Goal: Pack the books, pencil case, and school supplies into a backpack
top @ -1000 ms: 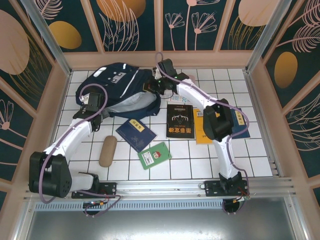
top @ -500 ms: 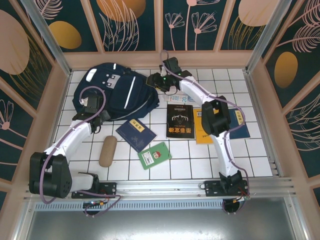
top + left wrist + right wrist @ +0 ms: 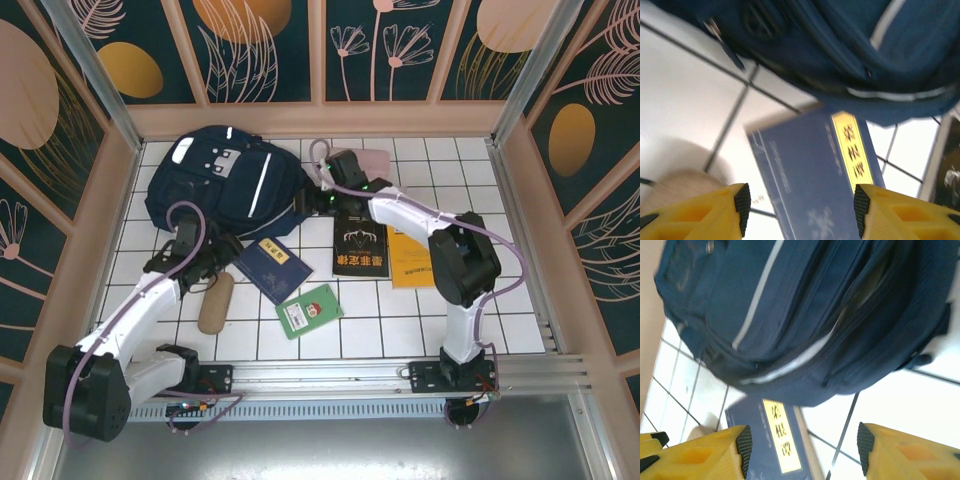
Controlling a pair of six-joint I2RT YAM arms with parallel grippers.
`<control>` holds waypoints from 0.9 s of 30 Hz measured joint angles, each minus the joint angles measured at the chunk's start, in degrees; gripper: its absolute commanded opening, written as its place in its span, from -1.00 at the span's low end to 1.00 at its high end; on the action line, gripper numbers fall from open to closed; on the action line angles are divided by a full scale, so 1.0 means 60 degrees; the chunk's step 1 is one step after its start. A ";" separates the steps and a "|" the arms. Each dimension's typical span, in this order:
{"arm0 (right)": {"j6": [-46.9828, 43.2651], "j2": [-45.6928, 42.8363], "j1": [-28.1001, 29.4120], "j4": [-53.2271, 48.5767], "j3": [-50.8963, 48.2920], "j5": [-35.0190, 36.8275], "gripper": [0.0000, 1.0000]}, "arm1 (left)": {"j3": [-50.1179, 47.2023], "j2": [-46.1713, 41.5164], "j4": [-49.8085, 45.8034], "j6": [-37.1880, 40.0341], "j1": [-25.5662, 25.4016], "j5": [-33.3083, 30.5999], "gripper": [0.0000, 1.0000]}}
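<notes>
The robot's left gripper needs to go down and back next, onto the navy book's edge (image 3: 254, 283) (image 3: 771, 192) by the pencil case, since the bare tile beside it has room for a finger.
The navy backpack (image 3: 225, 185) lies flat at the back left, also in the wrist views (image 3: 850, 45) (image 3: 805, 305). The books lie in front of it: navy with a yellow label (image 3: 272, 268) (image 3: 810, 170) (image 3: 765, 440), black (image 3: 360, 245), yellow-orange (image 3: 408, 260) and small green (image 3: 309, 311). The tan pencil case (image 3: 215, 302) (image 3: 675, 187) lies at the near left. My left gripper (image 3: 207, 258) (image 3: 801, 209) hovers open between pencil case and navy book. My right gripper (image 3: 314, 197) (image 3: 804, 449) is open beside the backpack's right edge. The yellow-orange book is partly hidden under my right arm.
A pale pinkish thing (image 3: 372, 160) lies behind my right arm near the back wall. Wooden walls (image 3: 320, 118) close the white tiled table on three sides. Bare tiles (image 3: 500, 310) lie at the near right.
Both grippers have opened and let go of the backpack, which dropped flat. My left gripper drew back toward the navy book; my right gripper came forward off the backpack's far side.
</notes>
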 measured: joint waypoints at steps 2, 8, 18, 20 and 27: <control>-0.0208 0.0004 0.0299 0.0062 -0.0346 0.0040 0.18 | -0.0342 -0.0106 0.0200 -0.0503 -0.0448 0.0197 0.17; -0.0699 0.0321 0.0769 0.0229 -0.0820 0.0102 0.12 | -0.1858 -0.0382 0.1268 -0.2058 -0.1086 0.0637 0.16; -0.1115 0.0867 0.1195 0.0342 -0.1322 0.0011 0.03 | -0.2973 0.0237 0.3049 -0.3282 -0.1373 0.0769 0.12; -0.1115 0.0994 0.1326 0.0379 -0.1322 -0.0040 -0.04 | -0.2943 0.0412 0.3228 -0.3315 -0.1373 0.0765 0.12; -0.1115 0.1162 0.1450 0.0459 -0.1311 -0.0080 -0.30 | -0.2554 0.1180 0.3300 -0.3279 -0.1373 0.0805 0.08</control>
